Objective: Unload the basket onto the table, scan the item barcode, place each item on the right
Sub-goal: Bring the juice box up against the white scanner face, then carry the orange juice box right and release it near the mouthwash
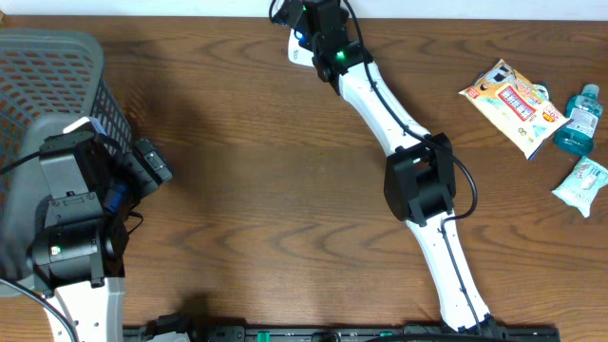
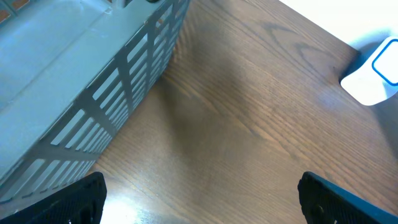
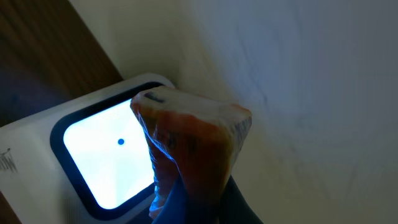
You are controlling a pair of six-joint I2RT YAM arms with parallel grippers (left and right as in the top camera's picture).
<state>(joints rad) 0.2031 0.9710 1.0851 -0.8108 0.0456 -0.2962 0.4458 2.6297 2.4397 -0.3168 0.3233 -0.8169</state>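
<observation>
The robot will next swing its right gripper from the scanner to the right in the overhead view, then lower it to empty wood (image 1: 544,169) between the snack packet and the small pale packet.
My right gripper (image 3: 202,202) is shut on the item (image 3: 193,140), an orange packet in clear wrap. The packet's top end hangs right in front of the white scanner (image 3: 37,158), beside its glowing window (image 3: 102,155). In the overhead view that gripper (image 1: 309,28) reaches to the far edge of the table, over the scanner (image 1: 295,52); the item is hidden there. My left gripper (image 2: 202,190) stands open over bare wood with nothing between its fingers (image 2: 81,199), next to the grey basket (image 2: 81,81). The barcode does not show.
The grey mesh basket (image 1: 47,85) fills the left edge, with my left arm (image 1: 71,209) over it. At the right lie a snack packet (image 1: 513,104), a blue bottle (image 1: 579,119) and a small pale packet (image 1: 581,182). The scanner (image 2: 376,74) shows far off.
</observation>
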